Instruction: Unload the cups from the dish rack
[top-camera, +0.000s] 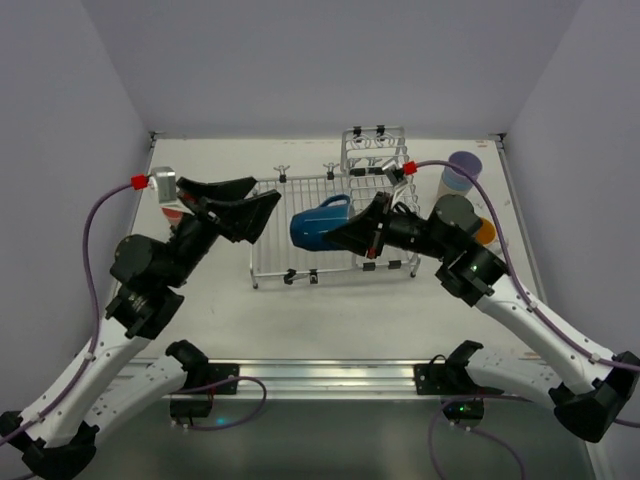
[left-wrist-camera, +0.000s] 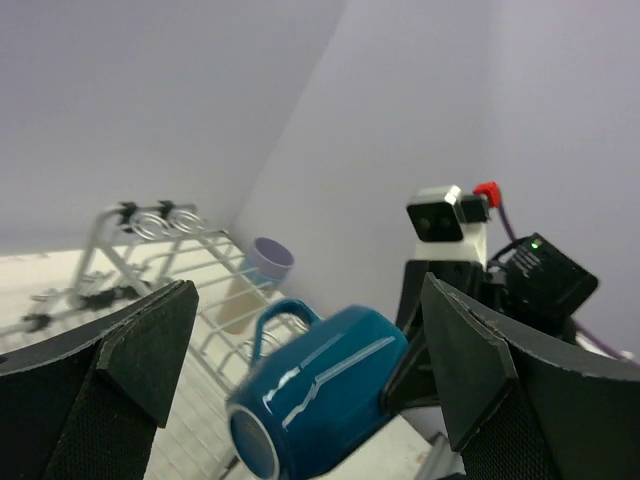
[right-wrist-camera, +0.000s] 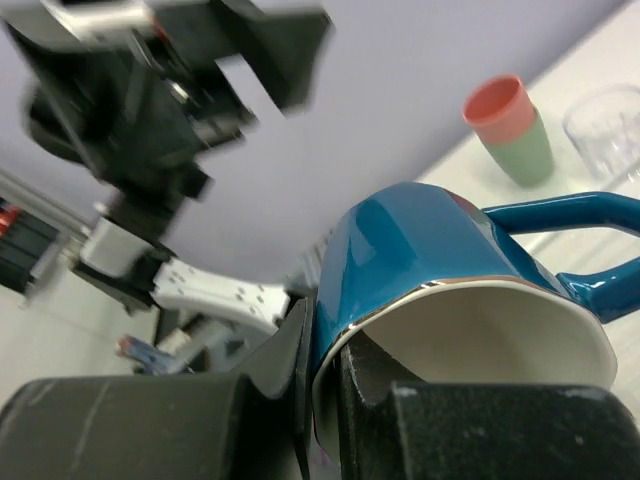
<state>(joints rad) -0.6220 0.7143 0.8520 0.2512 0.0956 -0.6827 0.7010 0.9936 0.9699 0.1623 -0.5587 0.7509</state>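
The bare tabletop is on the near side of the rack. I need to swing my right gripper back and down to it, turn the mug (top-camera: 318, 222) upright, and then let go of it.
The silver wire dish rack (top-camera: 300, 255) lies mid-table, with its taller basket (top-camera: 375, 150) at the back. My right gripper (top-camera: 352, 232) is shut on the rim of a dark blue mug (top-camera: 318, 222) and holds it tilted on its side above the rack's flat grid. In the right wrist view one finger is inside the mug (right-wrist-camera: 440, 260) and one outside. My left gripper (top-camera: 255, 203) is open and empty, just left of the mug. In the left wrist view the mug (left-wrist-camera: 320, 390) hangs between and beyond my spread fingers (left-wrist-camera: 140, 340).
A stack of cups topped by a lavender one (top-camera: 462, 170) and an orange-lined cup (top-camera: 485, 230) stand right of the rack. A pink cup on a pale green one (right-wrist-camera: 510, 125) and a clear glass (right-wrist-camera: 605, 125) show in the right wrist view.
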